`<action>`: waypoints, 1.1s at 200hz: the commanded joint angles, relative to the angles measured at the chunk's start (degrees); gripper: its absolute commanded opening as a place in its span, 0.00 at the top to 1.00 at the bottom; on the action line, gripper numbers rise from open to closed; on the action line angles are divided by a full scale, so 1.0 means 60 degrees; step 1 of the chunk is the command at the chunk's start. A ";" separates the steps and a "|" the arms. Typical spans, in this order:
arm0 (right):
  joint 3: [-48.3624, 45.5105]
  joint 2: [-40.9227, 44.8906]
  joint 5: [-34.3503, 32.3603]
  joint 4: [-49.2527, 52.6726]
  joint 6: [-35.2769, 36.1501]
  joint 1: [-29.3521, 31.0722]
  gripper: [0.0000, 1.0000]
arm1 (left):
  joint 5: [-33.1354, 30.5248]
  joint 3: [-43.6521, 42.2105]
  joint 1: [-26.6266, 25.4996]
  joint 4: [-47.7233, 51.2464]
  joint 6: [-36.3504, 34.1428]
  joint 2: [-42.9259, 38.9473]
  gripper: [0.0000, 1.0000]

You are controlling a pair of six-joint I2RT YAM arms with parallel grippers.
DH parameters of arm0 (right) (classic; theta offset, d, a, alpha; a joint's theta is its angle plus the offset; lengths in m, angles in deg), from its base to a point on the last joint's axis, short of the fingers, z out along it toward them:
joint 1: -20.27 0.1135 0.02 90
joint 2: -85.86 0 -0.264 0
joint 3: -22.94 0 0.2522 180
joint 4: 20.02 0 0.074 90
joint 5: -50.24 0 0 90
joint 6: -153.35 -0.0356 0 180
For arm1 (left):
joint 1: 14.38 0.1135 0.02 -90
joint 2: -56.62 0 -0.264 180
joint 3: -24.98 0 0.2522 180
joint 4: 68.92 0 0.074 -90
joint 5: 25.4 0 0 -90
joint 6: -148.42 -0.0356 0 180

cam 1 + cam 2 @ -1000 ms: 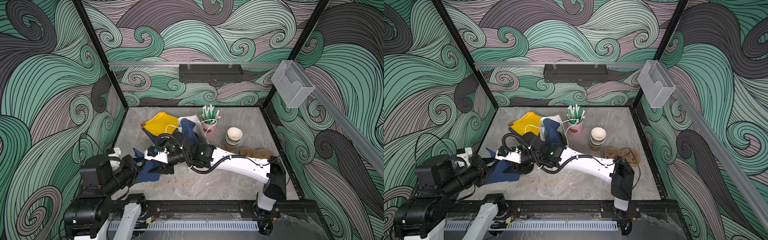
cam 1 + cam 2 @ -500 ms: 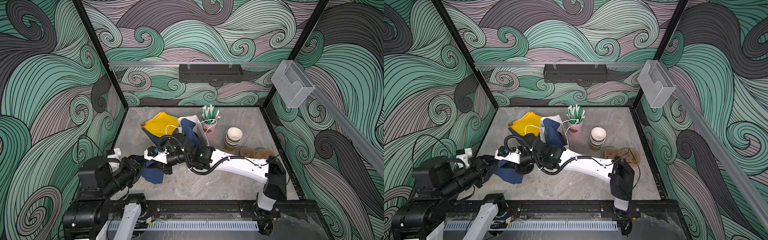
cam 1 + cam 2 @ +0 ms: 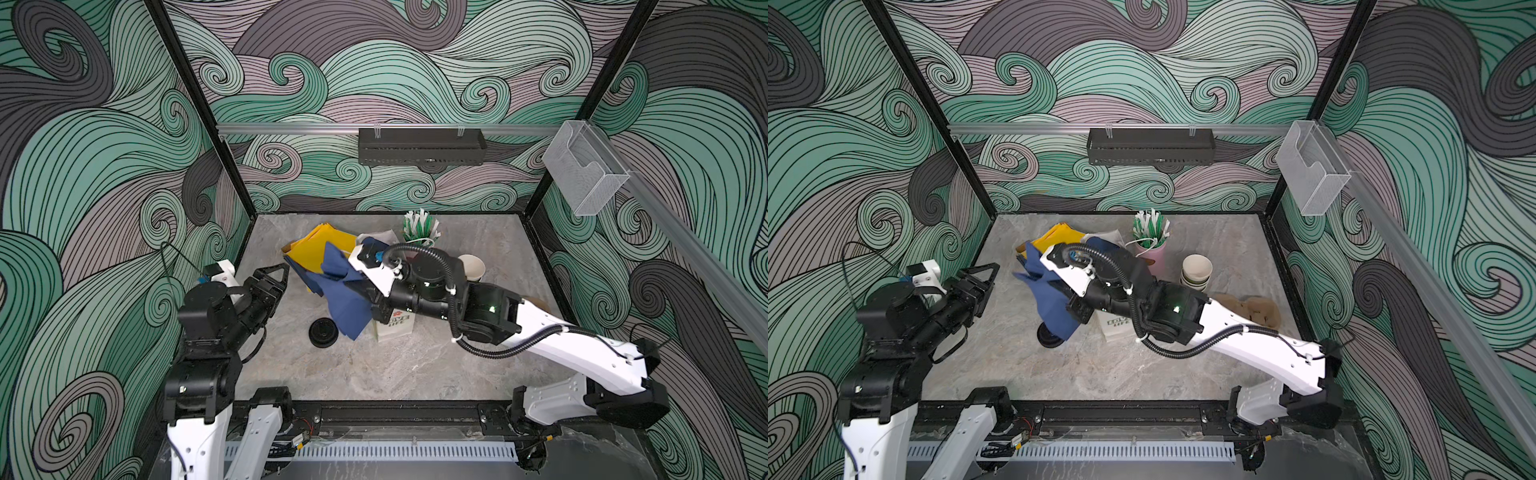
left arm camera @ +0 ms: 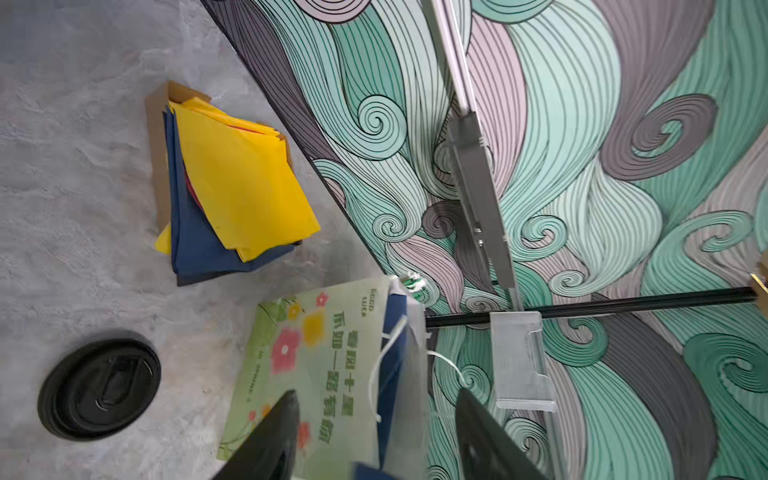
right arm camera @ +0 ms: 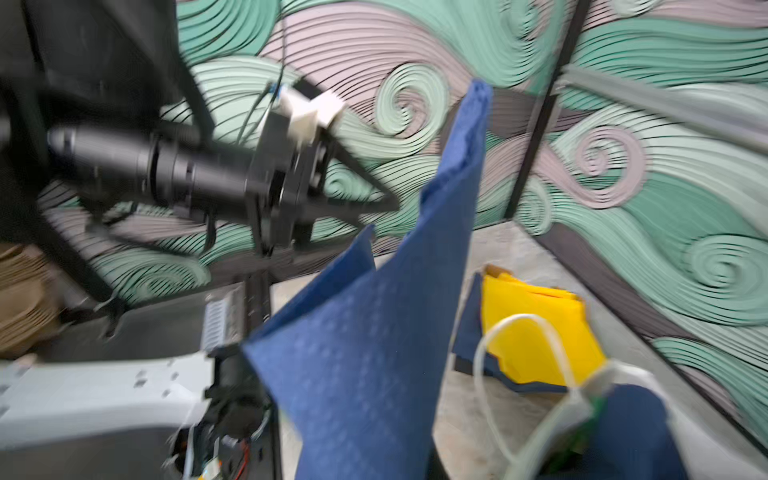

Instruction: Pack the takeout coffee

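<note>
The right gripper turns to point down next and goes down into the bag's opening [image 3: 1107,244] [image 5: 612,428] to let go of the blue napkin, since that opening is below it.
The takeout coffee is out of view; no lidded green cup shows in any view. My right gripper [image 3: 360,291] is shut on a blue napkin [image 3: 345,303], which hangs above the table beside a white paper bag [image 3: 395,328]. In the right wrist view the blue napkin [image 5: 374,353] covers the jaws. The bag [image 4: 316,357], printed with flowers and green characters, stands with more blue paper in its mouth. My left gripper [image 3: 277,272] is open and empty, off to the left of the napkin. In the left wrist view its dark fingertips [image 4: 286,407] stand wide apart in front of the bag.
A loose black lid [image 3: 323,332] lies on the table by the napkin's lower corner. A cardboard tray of yellow and blue napkins [image 3: 320,253] sits behind. A pink cup of stirrers [image 3: 419,232], stacked lidless cups [image 3: 471,268] and brown cup carriers [image 3: 1250,309] stand right.
My left gripper opened, let go of the blue napkin and moved forward. My right gripper shut on the napkin and carried it up and right, uncovering the black lid.
</note>
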 commanded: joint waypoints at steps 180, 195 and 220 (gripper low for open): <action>0.3141 -0.4318 -0.2425 0.6688 -0.4116 -0.1857 1.00 | 0.1759 -0.1535 0.0024 -0.3184 -0.0415 0.1356 0.40; 0.3160 -0.4559 -0.2268 0.6777 -0.4154 -0.1930 1.00 | 0.1692 -0.1555 0.0023 -0.3166 -0.0422 0.1317 0.40; 0.3164 -0.4886 -0.2165 0.6850 -0.4181 -0.2040 1.00 | 0.1562 -0.1619 0.0019 -0.3142 -0.0422 0.1217 0.40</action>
